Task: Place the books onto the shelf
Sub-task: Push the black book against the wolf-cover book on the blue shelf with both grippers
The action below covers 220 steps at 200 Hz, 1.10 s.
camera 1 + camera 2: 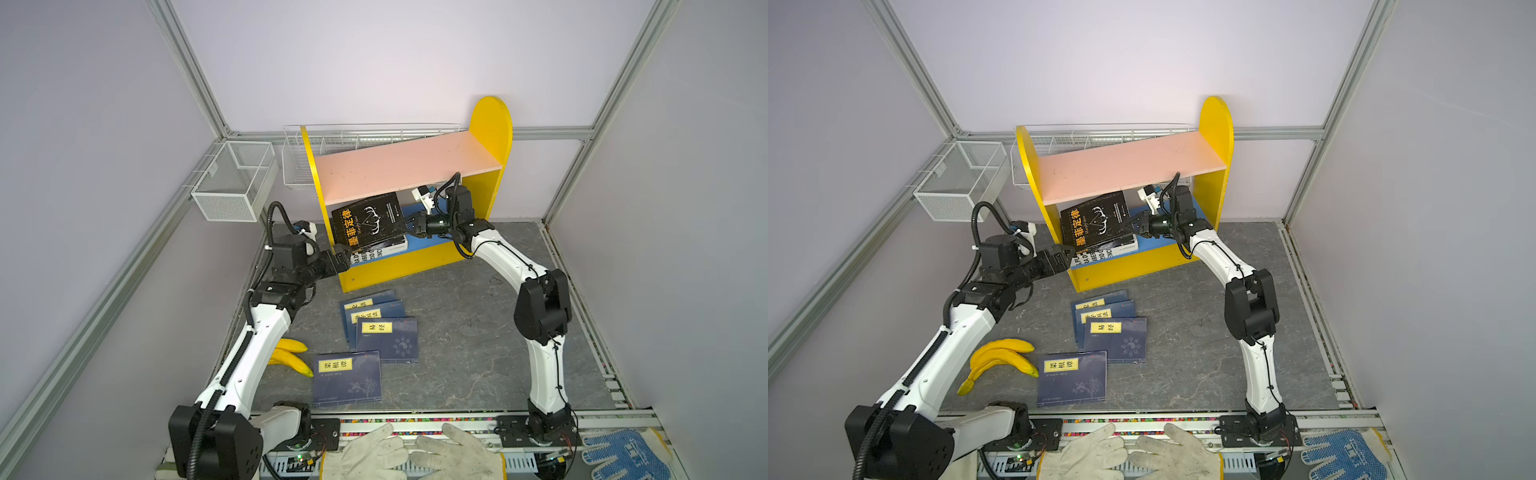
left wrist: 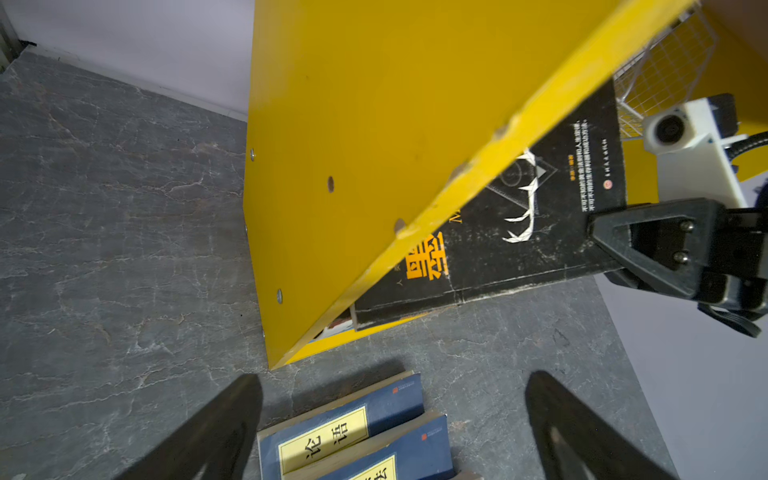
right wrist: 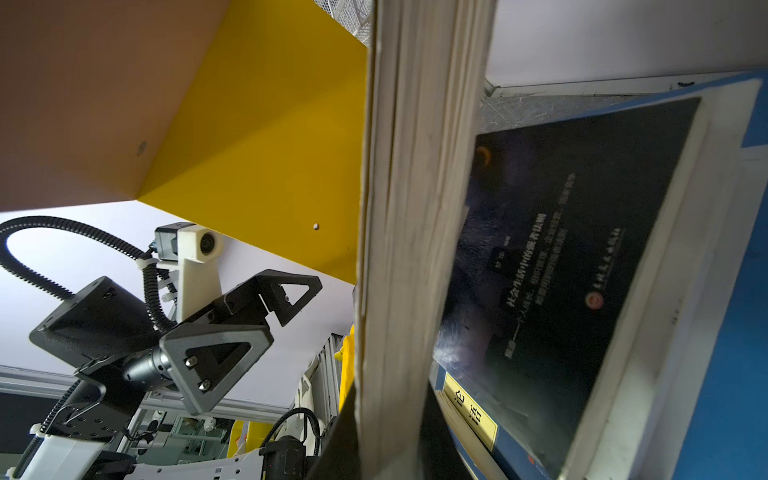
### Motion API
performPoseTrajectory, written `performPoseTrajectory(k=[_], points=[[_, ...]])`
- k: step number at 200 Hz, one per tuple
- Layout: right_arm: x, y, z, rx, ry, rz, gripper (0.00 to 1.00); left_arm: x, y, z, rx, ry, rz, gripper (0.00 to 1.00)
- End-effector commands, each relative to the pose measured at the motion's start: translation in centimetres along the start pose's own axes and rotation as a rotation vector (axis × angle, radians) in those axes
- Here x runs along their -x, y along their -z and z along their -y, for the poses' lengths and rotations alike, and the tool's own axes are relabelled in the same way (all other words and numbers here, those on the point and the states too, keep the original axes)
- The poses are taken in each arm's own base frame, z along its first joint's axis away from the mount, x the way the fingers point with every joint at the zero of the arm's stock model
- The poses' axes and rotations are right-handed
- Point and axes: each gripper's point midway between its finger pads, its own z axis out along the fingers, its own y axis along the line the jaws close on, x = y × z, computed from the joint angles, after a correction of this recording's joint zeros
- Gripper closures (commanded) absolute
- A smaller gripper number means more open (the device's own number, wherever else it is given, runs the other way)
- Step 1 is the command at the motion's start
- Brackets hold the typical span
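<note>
I should next lower the leaning book with my right gripper onto the other black book (image 3: 564, 256) and let go of the leaning book's edge, because the other black book is below my gripper.
The yellow-sided shelf (image 1: 407, 166) stands at the back. A black book with an orange title (image 1: 368, 224) leans tilted in its lower compartment, against the left side panel. My right gripper (image 1: 405, 224) is shut on this book's right edge; in the right wrist view its page edge (image 3: 415, 208) runs between the jaws. Under it lie a thick white book (image 1: 374, 254) and another black book (image 3: 561, 270) on the blue board. My left gripper (image 1: 343, 253) stands open and empty by the shelf's left front corner (image 2: 274, 361). Several navy books (image 1: 386, 328) lie on the table.
Yellow bananas (image 1: 291, 353) lie beside the left arm. Two white wire baskets (image 1: 232, 183) (image 1: 332, 141) hang at the back left, one behind the shelf. White work gloves (image 1: 415, 453) and a blue glove (image 1: 623, 453) rest on the front rail.
</note>
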Motion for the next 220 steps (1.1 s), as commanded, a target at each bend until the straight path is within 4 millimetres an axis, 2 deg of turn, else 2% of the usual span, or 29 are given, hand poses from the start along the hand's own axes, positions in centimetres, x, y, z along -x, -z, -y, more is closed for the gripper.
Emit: performPoseTrajectory(k=[1,111,133,164,195,209,220], points=[[0.6,-0.6,-1.1,0.069,0.044,-0.003,0.91,0.9,-0.7,-0.8,0.031,0.009,0.043,0.01],[-0.4,-2.3,1.0,0.059,0.007,-0.050,0.90,2.2,-4.4,-2.1,0.073,0.066,0.070,0.01],[-0.4,-2.4,1.5,0.040,0.006,-0.043,0.90,1.9,-5.4,-2.7,0.102,0.082,0.075,0.01],[-0.3,-2.3,2.1,-0.002,0.012,-0.032,0.86,0.2,-6.2,-4.9,0.208,0.123,0.057,0.01],[0.2,-2.1,2.4,-0.049,0.024,-0.009,0.77,-1.4,-6.3,-6.8,0.281,0.153,0.041,0.01],[0.8,-1.7,3.4,-0.131,0.019,0.023,0.66,-1.7,-6.3,-7.1,0.290,0.156,0.039,0.01],[1.2,-1.2,4.3,-0.208,0.015,0.047,0.61,-1.7,-6.3,-7.0,0.287,0.159,0.042,0.01]])
